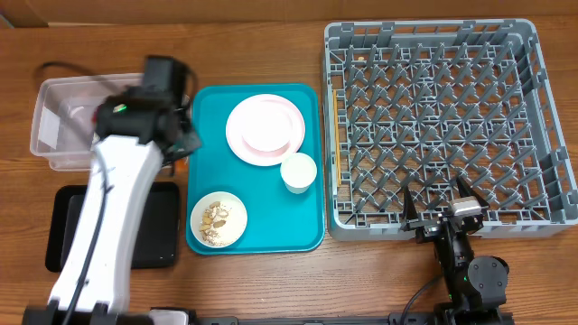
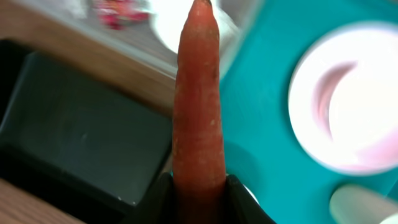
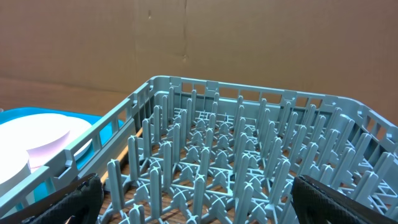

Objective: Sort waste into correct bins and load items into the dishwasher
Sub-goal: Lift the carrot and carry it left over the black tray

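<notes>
The bottom of the black tray is bare, so my left gripper next needs to carry the carrot (image 2: 198, 99) back and down over it and release it there.
My left gripper (image 2: 199, 190) is shut on a small orange carrot (image 2: 198, 99), which sticks out straight ahead of the fingers. It hangs over the right end of the clear tub, beside the teal tray (image 2: 261, 124). In the overhead view the left gripper (image 1: 179, 137) sits at the teal tray's left edge, beside the clear tub (image 1: 54, 135). A red wrapper (image 2: 118, 12) lies blurred in the tub. On the teal tray are a white plate (image 1: 265, 129), a cup (image 1: 298, 171) and a bowl of crumbs (image 1: 218, 218). My right gripper (image 1: 442, 215) stands open at the front edge of the grey dish rack (image 1: 442, 117), with nothing between its fingers.
The black tray (image 1: 153, 226) lies in front of the tub, partly under my left arm. The rack's upright pegs (image 3: 249, 155) fill the right wrist view, with a cardboard wall behind them. Bare wooden table shows along the front edge.
</notes>
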`<state>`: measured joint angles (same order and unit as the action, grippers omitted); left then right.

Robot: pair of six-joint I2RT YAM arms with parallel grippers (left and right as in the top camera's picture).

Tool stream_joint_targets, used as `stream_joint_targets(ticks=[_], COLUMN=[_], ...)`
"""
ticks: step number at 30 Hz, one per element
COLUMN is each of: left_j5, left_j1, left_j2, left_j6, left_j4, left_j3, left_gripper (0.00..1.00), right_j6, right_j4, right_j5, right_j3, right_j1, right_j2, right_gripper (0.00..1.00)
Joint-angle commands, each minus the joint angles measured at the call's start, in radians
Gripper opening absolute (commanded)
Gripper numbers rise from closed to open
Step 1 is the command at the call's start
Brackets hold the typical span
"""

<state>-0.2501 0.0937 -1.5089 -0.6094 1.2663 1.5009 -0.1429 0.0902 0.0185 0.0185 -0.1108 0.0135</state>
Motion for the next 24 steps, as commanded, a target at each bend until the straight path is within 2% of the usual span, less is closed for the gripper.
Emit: stream_joint_targets(ticks=[1,4,10,18,24], left_j5=[-0.074,-0.074,-0.071,-0.019,0.004], left_j1=[-0.092,-0.187,-0.350,-0.523,-0.564], left_j2=[0.061,0.069,0.069,0.069,0.069], left_j6=[-0.198,-0.287,-0.371,-0.378,-0.339], left_j4=[0.019,0.048,0.014,-0.222,-0.400], left_j3=[0.024,0.021,-0.092,-0.421,-0.570], left_gripper=[0.04,0.04,0.04,0.04,0.04], right_j6=[-0.003,-0.003,-0.003,-0.003,-0.003], right_j4=[-0.006,-0.006,-0.006,-0.006,-0.006], right_j5=[-0.005,-0.005,-0.005,-0.005,-0.005], right_j3=[-0.010,-0.010,-0.010,-0.010,-0.010], right_j1=[0.006,0.006,0.006,0.006,0.006], right_j2=[-0.010,-0.010,-0.010,-0.010,-0.010], right_gripper=[1.00,1.00,1.00,1.00,1.00])
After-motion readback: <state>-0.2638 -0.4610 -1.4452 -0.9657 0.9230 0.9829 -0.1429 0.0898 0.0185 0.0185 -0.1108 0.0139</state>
